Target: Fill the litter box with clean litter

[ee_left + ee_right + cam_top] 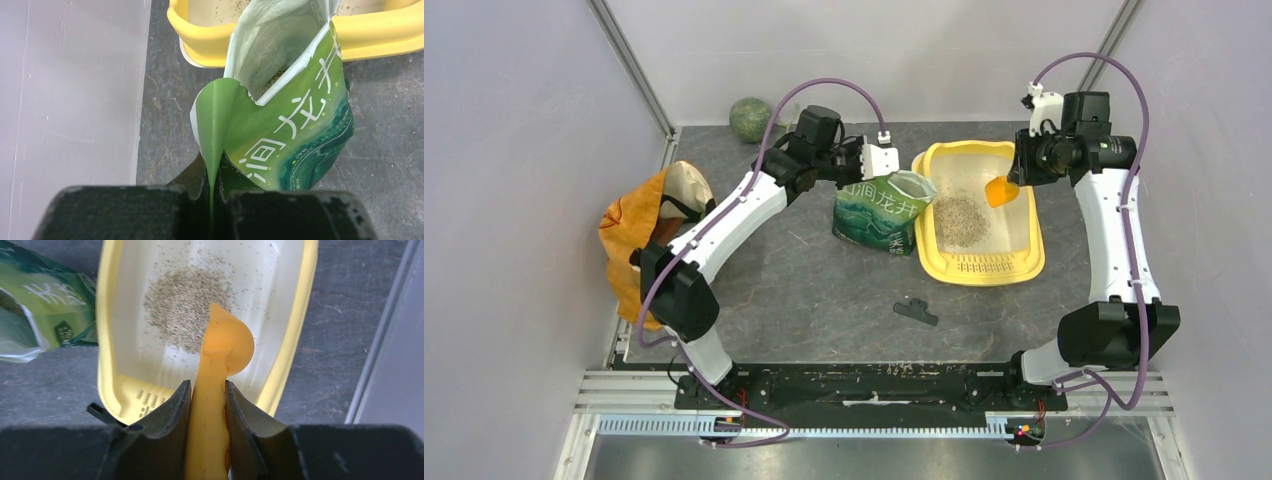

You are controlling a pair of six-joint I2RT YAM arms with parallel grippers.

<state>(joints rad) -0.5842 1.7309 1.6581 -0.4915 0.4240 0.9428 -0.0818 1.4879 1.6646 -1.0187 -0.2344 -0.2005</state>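
My right gripper carries the scoop [227,342] back past the box's pouch-side rim [380,35] next, then down beside the small black part on the grey table.
The yellow litter box [1024,262] lies right of centre, its slotted grille at the near end. A loose pile of grey-beige clean litter [961,218] sits in its pale basin [280,300]; the right wrist view shows the pile [181,307] below the scoop. My right gripper [207,387] is shut on the handle of an orange scoop [227,342], held over the box's right side [1001,190]. My left gripper [214,180] is shut on the folded top edge of the green printed pouch [295,125], which stands open-mouthed against the box's left rim [380,35].
An orange-yellow bag [639,240] slumps against the left wall. A green ball [750,118] rests at the back left. A small black part [916,311] lies on the grey tabletop in front of the box. Walls close in both sides.
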